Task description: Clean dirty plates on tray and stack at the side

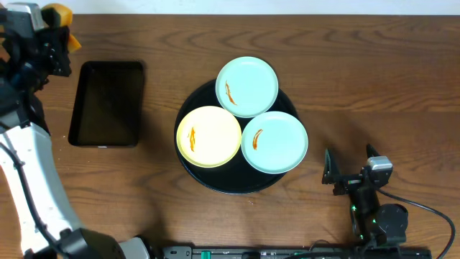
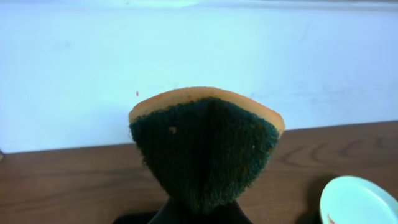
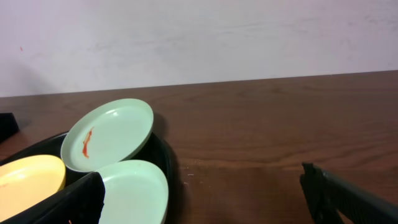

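Next, my left gripper swings back past the rectangular tray, lowers the sponge onto that plate's orange smear (image 1: 192,139) and releases it, since the yellow plate is dirty.
The round black tray (image 1: 188,167) holds three plates, each with an orange smear: a mint one at the back (image 1: 247,86), a yellow one at front left (image 1: 208,137) and a mint one at front right (image 1: 274,141). My left gripper (image 1: 59,32) is at the far left back, well away from the tray, shut on a sponge (image 2: 205,146) with a green scouring face and an orange back. My right gripper (image 1: 350,165) is open and empty, low over the table right of the tray. Its view shows the back mint plate (image 3: 109,134), the near mint plate (image 3: 134,190) and the yellow plate (image 3: 31,177).
A rectangular black tray (image 1: 108,103) lies on the wooden table left of the round tray. A white wall stands behind the table's far edge. A cable runs from the right arm's base at the front right.
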You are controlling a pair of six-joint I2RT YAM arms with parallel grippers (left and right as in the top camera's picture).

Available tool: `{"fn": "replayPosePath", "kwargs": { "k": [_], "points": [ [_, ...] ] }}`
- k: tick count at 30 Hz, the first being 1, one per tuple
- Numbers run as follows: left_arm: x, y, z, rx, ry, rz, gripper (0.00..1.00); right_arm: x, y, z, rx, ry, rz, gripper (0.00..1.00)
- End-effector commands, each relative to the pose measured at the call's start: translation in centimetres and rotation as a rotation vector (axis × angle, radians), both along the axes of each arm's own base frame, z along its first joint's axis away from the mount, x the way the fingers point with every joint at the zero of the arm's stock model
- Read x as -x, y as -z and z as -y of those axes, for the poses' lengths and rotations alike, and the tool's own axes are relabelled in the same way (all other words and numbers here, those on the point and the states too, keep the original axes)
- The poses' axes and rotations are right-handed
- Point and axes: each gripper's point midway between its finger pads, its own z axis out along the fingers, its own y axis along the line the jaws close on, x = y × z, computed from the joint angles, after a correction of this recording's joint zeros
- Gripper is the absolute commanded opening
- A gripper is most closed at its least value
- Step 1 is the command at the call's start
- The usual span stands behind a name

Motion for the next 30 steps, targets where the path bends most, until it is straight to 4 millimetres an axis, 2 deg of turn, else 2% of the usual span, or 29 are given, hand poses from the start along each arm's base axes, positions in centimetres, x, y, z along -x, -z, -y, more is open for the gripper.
{"fn": "replayPosePath", "kwargs": {
  "k": [1, 3, 4, 6, 8, 9, 11, 14, 15, 17, 18, 20, 22, 24, 25, 27, 28, 30],
  "points": [
    [-1.8, 12.9, -2.8, 0.076, -0.082, -0.277, 0.08, 0.0, 0.2, 0.1, -0.014, 0.002, -0.007, 0.99],
    [-1.9, 18.5, -3.5, 0.122, -0.111, -0.41, 0.07, 0.0, 0.2, 0.1, -0.014, 0.003, -0.007, 0.99],
    [-1.6, 20.6, -3.5, 0.153, -0.109, -0.465, 0.07, 0.0, 0.2, 0.1, -0.014, 0.003, -0.007, 0.99],
    [-1.2, 22.9, -3.4, 0.194, -0.108, -0.526, 0.07, 0.0, 0.2, 0.1, -0.014, 0.003, -0.007, 0.99],
    [-1.1, 22.9, -3.3, 0.198, -0.109, -0.533, 0.07, 0.0, 0.2, 0.1, -0.014, 0.003, -0.007, 0.99],
    [-1.1, 22.2, -3.3, 0.192, -0.109, -0.52, 0.07, 0.0, 0.2, 0.1, -0.014, 0.003, -0.007, 0.99],
    [-1.2, 19.5, -3.4, 0.164, -0.112, -0.465, 0.07, 0.0, 0.2, 0.1, -0.014, 0.002, -0.007, 0.99],
    [-1.2, 13.2, -3.4, 0.092, -0.118, -0.325, 0.07, 0.0, 0.2, 0.1, -0.014, 0.002, -0.007, 0.99],
    [-0.9, 10.3, -3.2, 0.055, -0.12, -0.252, 0.07, 0.0, 0.2, 0.1, -0.014, 0.003, -0.007, 0.99],
    [-0.3, 6.8, -2.6, 0.013, -0.121, -0.171, 0.07, 0.0, 0.2, 0.1, -0.014, 0.002, -0.007, 0.99],
    [0.1, 5.4, -2.4, -0.012, -0.12, -0.141, 0.07, 0.0, 0.2, 0.1, -0.014, 0.003, -0.007, 0.99],
    [0.3, 5.1, -2.3, -0.048, -0.113, -0.134, 0.08, 0.0, 0.2, 0.1, -0.014, 0.002, -0.007, 0.99],
    [0.2, 6.9, -2.9, -0.047, -0.141, -0.185, 0.07, 0.0, 0.2, 0.1, -0.014, 0.002, -0.007, 0.99],
    [0.0, 11.2, -3.8, -0.017, -0.167, -0.292, 0.07, 0.0, 0.2, 0.1, -0.014, 0.002, -0.007, 0.99],
    [-0.3, 14.1, -3.9, 0.014, -0.163, -0.36, 0.07, 0.0, 0.2, 0.1, -0.014, 0.002, -0.007, 0.99],
    [-0.3, 18.0, -3.9, 0.061, -0.154, -0.455, 0.08, 0.0, 0.2, 0.1, -0.014, 0.003, -0.007, 0.99],
    [-0.2, 19.7, -3.7, 0.088, -0.146, -0.501, 0.07, 0.0, 0.2, 0.1, -0.014, 0.002, -0.007, 0.99],
    [0.2, 21.6, -3.5, 0.119, -0.143, -0.559, 0.07, 0.0, 0.2, 0.1, -0.014, 0.003, -0.007, 0.99]
  ]
}}
